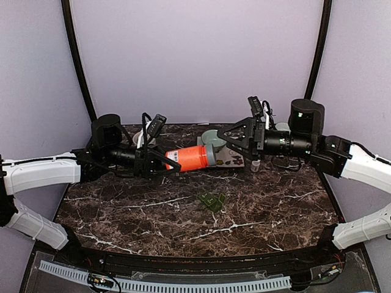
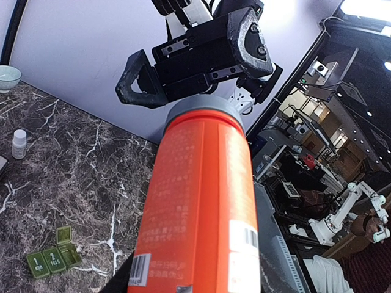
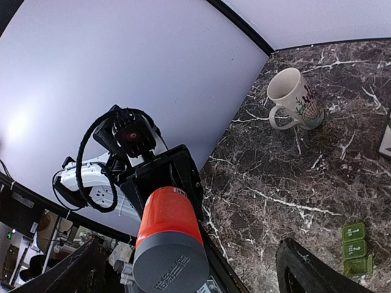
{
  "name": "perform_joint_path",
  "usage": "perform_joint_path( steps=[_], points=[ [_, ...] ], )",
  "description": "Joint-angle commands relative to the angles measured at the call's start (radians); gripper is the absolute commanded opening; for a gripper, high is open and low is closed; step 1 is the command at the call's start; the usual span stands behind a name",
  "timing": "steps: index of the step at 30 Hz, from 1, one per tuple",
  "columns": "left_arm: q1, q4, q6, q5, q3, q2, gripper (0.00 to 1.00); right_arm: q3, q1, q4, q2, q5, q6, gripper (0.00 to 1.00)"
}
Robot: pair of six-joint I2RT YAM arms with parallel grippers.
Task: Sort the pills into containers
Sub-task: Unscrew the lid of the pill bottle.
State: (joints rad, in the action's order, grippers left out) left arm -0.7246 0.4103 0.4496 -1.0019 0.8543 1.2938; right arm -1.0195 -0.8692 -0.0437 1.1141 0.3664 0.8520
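The robot's right gripper should next slide its open fingers over the rim of the grey cap point(image 1: 211, 154) point(image 3: 171, 265), to their left in the top view, and then close.
My left gripper point(image 1: 172, 160) is shut on an orange bottle point(image 1: 190, 157) and holds it level above the table, its grey cap point(image 1: 211, 154) pointing right. The right gripper point(image 1: 225, 146) stands wide open just off the cap, one finger on each side of it, touching nothing. In the right wrist view the cap point(image 3: 171, 265) lies between my fingers point(image 3: 302, 268). The left wrist view is filled by the bottle point(image 2: 201, 201). The containers point(image 1: 212, 201), a small dark green pill-box strip, lie on the marble in the middle, one lid up point(image 2: 54, 259) point(image 3: 355, 249). No pills show.
A beige mug point(image 3: 293, 97) stands at the back left of the table. A pale green bowl point(image 1: 211, 137) and a small white vial point(image 1: 255, 163) sit at the back near the right gripper, the vial point(image 2: 19, 143) beside a flat card point(image 1: 235, 160). Purple walls close off the back and sides.
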Motion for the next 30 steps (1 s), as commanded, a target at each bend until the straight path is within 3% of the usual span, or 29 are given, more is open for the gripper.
perform_joint_path(
  steps=[1,30],
  points=[
    [-0.005,0.008,-0.03,-0.01,0.039,-0.024,0.0,0.021,0.006,0.024,-0.022,0.005,0.084,0.99],
    [-0.005,-0.006,-0.047,-0.012,0.063,0.006,0.0,0.004,-0.108,0.074,0.044,0.016,0.134,1.0]
  ],
)
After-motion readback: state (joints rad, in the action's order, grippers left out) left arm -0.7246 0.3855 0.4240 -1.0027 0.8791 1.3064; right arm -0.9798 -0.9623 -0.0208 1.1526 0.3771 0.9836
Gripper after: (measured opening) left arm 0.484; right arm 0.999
